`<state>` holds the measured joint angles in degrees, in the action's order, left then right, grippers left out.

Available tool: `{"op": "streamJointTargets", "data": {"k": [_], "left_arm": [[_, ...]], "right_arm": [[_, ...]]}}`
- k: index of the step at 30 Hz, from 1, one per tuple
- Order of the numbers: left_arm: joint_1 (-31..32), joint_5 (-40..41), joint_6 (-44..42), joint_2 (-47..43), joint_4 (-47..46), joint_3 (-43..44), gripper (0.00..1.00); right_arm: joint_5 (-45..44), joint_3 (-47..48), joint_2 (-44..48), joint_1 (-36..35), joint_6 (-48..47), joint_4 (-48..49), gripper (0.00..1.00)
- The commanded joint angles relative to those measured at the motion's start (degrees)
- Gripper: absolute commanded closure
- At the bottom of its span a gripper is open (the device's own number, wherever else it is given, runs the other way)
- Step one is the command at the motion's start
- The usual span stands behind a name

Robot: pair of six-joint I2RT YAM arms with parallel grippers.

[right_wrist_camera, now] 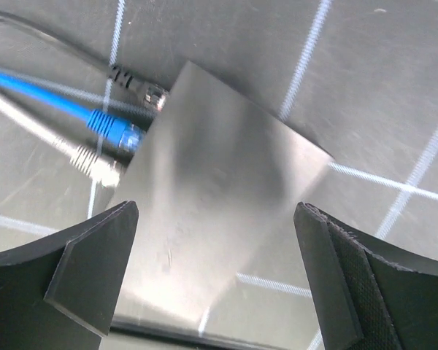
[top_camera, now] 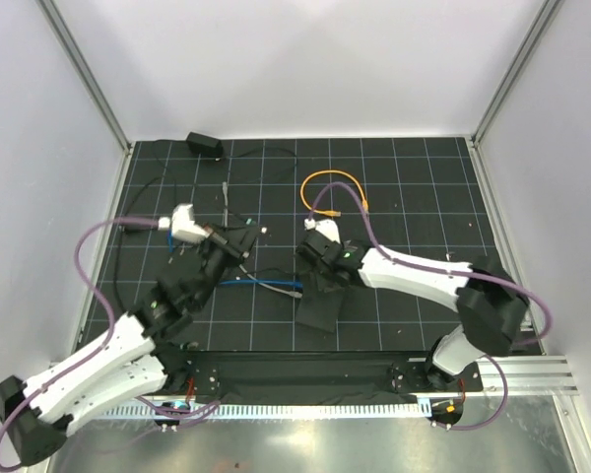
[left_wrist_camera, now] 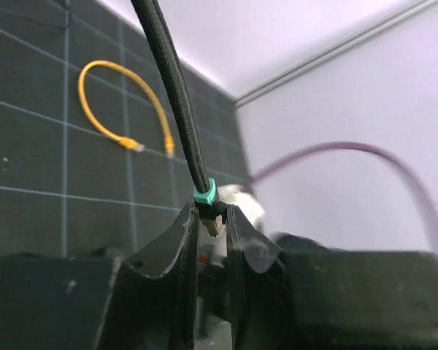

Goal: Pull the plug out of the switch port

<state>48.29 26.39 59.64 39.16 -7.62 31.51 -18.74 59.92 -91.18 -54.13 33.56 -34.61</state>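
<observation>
The plug is already apart from the box, so the robot's left gripper needs to move outward next and then down to the mat [top_camera: 321, 218] [left_wrist_camera: 114, 154] beside the near end of the yellow patch cable.
The switch, a flat black box [top_camera: 320, 304], lies on the mat at centre. In the right wrist view the box [right_wrist_camera: 219, 182] has a black plug [right_wrist_camera: 142, 89], a blue plug [right_wrist_camera: 113, 131] and a grey plug [right_wrist_camera: 95, 165] in its left edge. My right gripper [right_wrist_camera: 215, 213] hangs open just above the box, its jaws wide apart; it also shows in the top view [top_camera: 317, 258]. My left gripper [left_wrist_camera: 209, 213] is shut on a small plug with a teal collar [left_wrist_camera: 206, 194] on a black braided cable [left_wrist_camera: 171, 80]. It is held up, left of the box and apart from it [top_camera: 244, 240].
A yellow patch cable [top_camera: 333, 189] loops on the mat behind the right gripper. A small black power adapter [top_camera: 204, 145] sits at the back left with thin black leads trailing. A blue cable [top_camera: 276, 284] runs from the box toward the left arm.
</observation>
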Motion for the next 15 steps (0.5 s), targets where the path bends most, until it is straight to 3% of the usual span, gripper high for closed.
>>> {"op": "streamJointTargets", "data": {"k": [1, 2, 5, 8, 9, 15], "left_arm": [[-5.65, -12.65, -9.44, 11.62, 12.63, 8.55, 1.0], [-9.84, -20.25, -10.06, 14.25, 10.97, 12.75, 1.0], [-13.91, -30.73, -11.55, 25.93, 9.99, 23.36, 1.0], [-15.77, -34.81, -16.12, 37.45, 11.57, 33.41, 1.0], [-16.3, -38.75, -17.09, 43.66, 14.7, 41.62, 1.0], [-16.48, -48.44, -24.91, 63.38, 22.9, 64.35, 1.0]], "right_arm": [[-1.55, 4.4, 8.28, 0.51, 0.37, -7.38, 0.03], [-2.78, 5.02, 9.34, 0.52, 0.19, -8.45, 0.02], [-5.68, 6.61, 13.65, 1.04, -0.16, -11.7, 0.02], [-7.01, 6.0, 17.6, 1.92, 0.01, -13.29, 0.02], [-7.44, 5.65, 18.48, 2.27, 0.1, -13.46, 0.02], [-7.54, 3.98, 20.95, 3.41, 0.63, -14.7, 0.01]]}}
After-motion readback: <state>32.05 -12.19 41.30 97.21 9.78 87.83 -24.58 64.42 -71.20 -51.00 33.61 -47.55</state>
